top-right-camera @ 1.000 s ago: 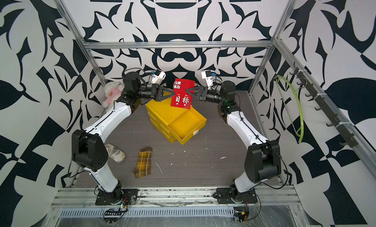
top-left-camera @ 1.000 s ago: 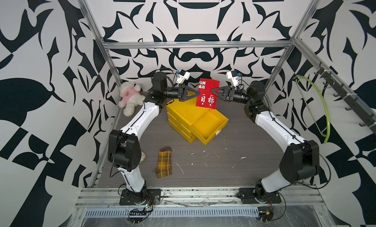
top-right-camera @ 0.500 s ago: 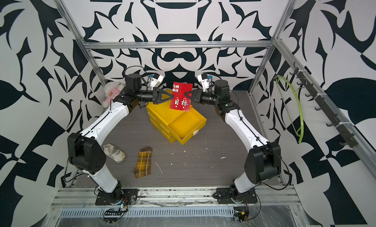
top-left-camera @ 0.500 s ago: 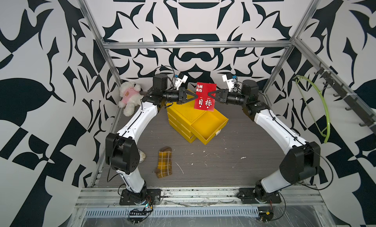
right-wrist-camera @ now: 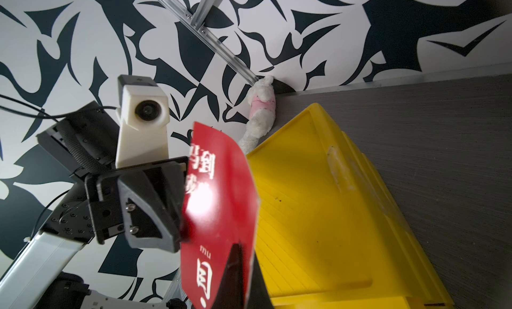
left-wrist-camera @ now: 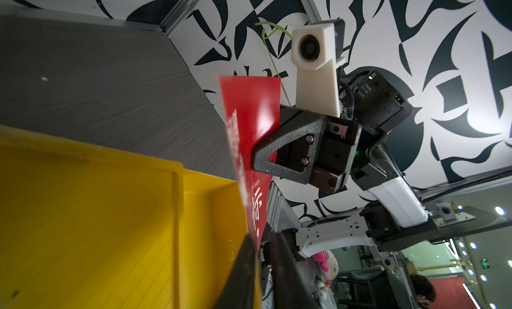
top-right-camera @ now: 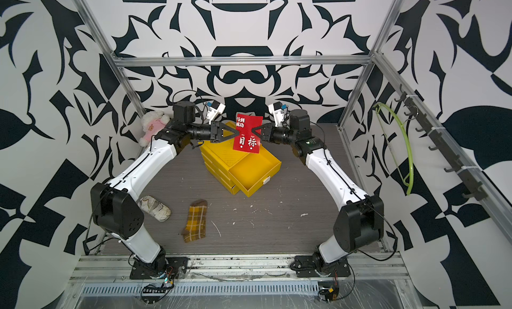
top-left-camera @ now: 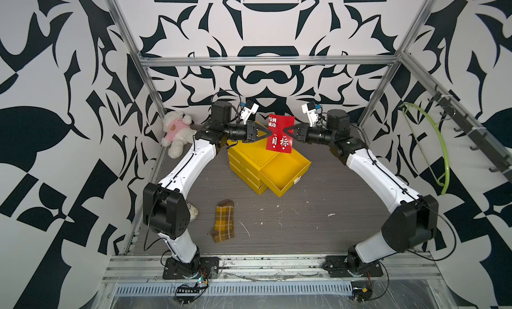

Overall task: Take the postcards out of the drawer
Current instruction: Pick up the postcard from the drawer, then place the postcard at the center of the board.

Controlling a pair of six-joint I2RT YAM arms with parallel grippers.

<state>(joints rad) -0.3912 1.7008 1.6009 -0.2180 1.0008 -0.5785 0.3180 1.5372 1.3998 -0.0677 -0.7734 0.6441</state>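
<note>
I should next move my right gripper toward the side where the green hoop hangs, then down to let go of the card, because the yellow drawer unit is still below my gripper and the bare floor (top-left-camera: pixel 321 163) is beside it.
A red postcard (top-left-camera: pixel 279 134) (top-right-camera: pixel 248 135) with white Chinese characters hangs upright in the air above the yellow drawer unit (top-left-camera: pixel 248 155). My right gripper (top-left-camera: pixel 286 132) (right-wrist-camera: pixel 246 252) is shut on the card's right edge. My left gripper (top-left-camera: pixel 266 133) (left-wrist-camera: pixel 263 243) is at the card's left edge. Its jaws stand a little apart, and the card (left-wrist-camera: pixel 249 122) lies against one finger. The top drawer (top-left-camera: pixel 282 170) (top-right-camera: pixel 255 169) is pulled out, and the part of its inside that shows is bare yellow.
A yellow-brown plaid sock (top-left-camera: pixel 224 224) lies on the grey floor in front. A small shoe (top-right-camera: pixel 153 207) lies by the left arm's base. A white plush toy (top-left-camera: pixel 176 133) sits in the back left corner. A green hoop (top-left-camera: pixel 440 155) hangs on the right wall.
The right gripper came in and shut on the card's right edge. The left jaws, shut on the card before, have now parted. The card has hardly moved.
</note>
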